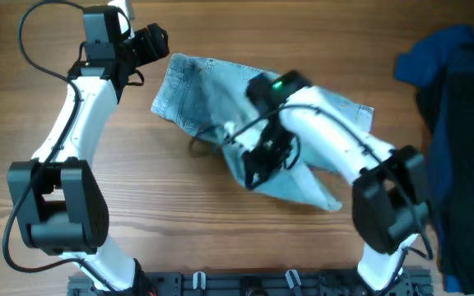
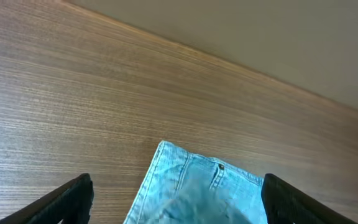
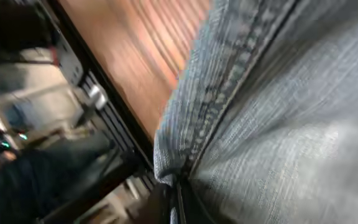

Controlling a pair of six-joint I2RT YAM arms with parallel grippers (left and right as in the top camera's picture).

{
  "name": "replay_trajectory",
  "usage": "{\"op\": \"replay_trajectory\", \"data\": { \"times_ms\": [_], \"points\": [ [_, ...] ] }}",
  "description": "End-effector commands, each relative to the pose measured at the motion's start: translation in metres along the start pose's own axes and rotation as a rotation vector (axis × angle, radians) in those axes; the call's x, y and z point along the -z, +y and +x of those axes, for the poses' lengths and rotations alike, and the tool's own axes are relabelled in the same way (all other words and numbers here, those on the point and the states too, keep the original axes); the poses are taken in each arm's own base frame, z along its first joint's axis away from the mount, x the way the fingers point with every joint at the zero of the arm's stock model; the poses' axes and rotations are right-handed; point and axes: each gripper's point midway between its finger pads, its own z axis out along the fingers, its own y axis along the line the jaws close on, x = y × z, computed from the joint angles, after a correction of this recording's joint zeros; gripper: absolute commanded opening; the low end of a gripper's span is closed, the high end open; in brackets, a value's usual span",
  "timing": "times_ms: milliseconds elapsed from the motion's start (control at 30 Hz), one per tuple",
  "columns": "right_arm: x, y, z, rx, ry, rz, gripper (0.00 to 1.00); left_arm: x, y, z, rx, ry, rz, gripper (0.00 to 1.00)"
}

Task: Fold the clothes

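The shorts are still crumpled, so my right gripper will next pull their held hemmed edge back and down over the bare tabletop before the bar (image 1: 214,220) (image 3: 132,59) and release it.
The light blue denim shorts (image 1: 200,94) lie crumpled at the middle of the table. My right gripper (image 1: 257,168) is shut on a hemmed edge of the shorts (image 3: 185,165) and holds that part lifted off the table. The denim fills about the right half of the right wrist view. My left gripper (image 1: 151,45) is open and empty, hovering just beyond the shorts' far left corner. In the left wrist view the waistband corner (image 2: 197,186) with a belt loop lies between the open fingers (image 2: 179,199), below them.
A pile of dark blue garments (image 1: 459,107) lies at the table's right edge. Bare wooden tabletop (image 1: 171,214) shows at the left and front. A black rail (image 1: 245,284) runs along the front edge.
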Motion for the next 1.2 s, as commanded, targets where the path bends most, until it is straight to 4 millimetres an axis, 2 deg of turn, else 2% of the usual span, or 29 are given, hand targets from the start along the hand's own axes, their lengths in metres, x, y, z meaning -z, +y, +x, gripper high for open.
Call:
{"op": "replay_trajectory", "data": {
  "times_ms": [0, 167, 267, 367, 467, 533, 667, 767, 800, 833, 867, 900, 933, 967, 1000, 1100, 1167],
  "points": [
    [-0.031, 0.007, 0.019, -0.025, 0.096, 0.073, 0.04, -0.003, 0.003, -0.007, 0.003, -0.021, -0.001, 0.87],
    [-0.066, 0.011, 0.038, -0.032, 0.163, 0.054, 0.04, -0.002, 0.001, -0.012, -0.001, -0.039, 0.005, 0.86],
    [-0.082, 0.009, 0.058, -0.054, 0.216, 0.031, 0.04, -0.002, 0.002, -0.017, -0.003, -0.061, 0.01, 0.86],
    [-0.087, 0.003, 0.062, -0.057, 0.218, 0.041, 0.14, -0.001, 0.002, -0.023, -0.006, -0.083, 0.014, 0.86],
    [-0.079, 0.005, 0.05, -0.047, 0.181, 0.042, 0.3, 0.0, 0.006, -0.025, 0.0, -0.087, 0.008, 0.86],
    [-0.066, 0.008, 0.034, -0.029, 0.134, 0.049, 0.41, 0.001, 0.01, -0.027, 0.005, -0.091, 0.002, 0.87],
    [-0.029, 0.014, 0.008, -0.06, 0.056, 0.072, 0.49, 0.001, 0.013, -0.028, 0.009, -0.091, -0.001, 0.88],
    [0.009, 0.0, -0.01, -0.183, -0.035, 0.142, 0.49, 0.001, 0.01, -0.027, 0.007, -0.085, 0.016, 0.85],
    [0.02, -0.006, -0.015, -0.224, -0.067, 0.162, 0.5, 0.001, 0.008, -0.026, 0.006, -0.081, 0.028, 0.79],
    [0.036, -0.016, -0.02, -0.276, -0.113, 0.181, 0.53, 0.001, 0.004, -0.024, 0.005, -0.072, 0.05, 0.67],
    [0.048, -0.023, -0.024, -0.305, -0.15, 0.183, 0.55, 0.001, 0.0, -0.023, 0.004, -0.066, 0.068, 0.5],
    [0.057, -0.03, -0.025, -0.322, -0.176, 0.183, 0.59, 0.001, -0.004, -0.021, 0.003, -0.055, 0.097, 0.39],
    [0.062, -0.036, -0.025, -0.336, -0.191, 0.183, 0.63, 0.002, -0.008, -0.02, 0.004, -0.047, 0.116, 0.26],
    [0.071, -0.048, -0.022, -0.373, -0.214, 0.18, 0.72, 0.003, -0.016, -0.017, 0.009, -0.029, 0.162, 0.11],
    [0.077, -0.057, -0.02, -0.397, -0.229, 0.177, 0.81, 0.004, -0.024, -0.012, 0.022, -0.004, 0.209, 0.04],
    [0.093, -0.08, -0.019, -0.443, -0.291, 0.179, 0.97, 0.003, -0.033, 0.004, 0.086, 0.066, 0.23, 0.04],
    [0.103, -0.095, -0.017, -0.473, -0.333, 0.183, 1.0, 0.002, -0.043, 0.021, 0.081, 0.125, 0.233, 0.04]
  ]
}}
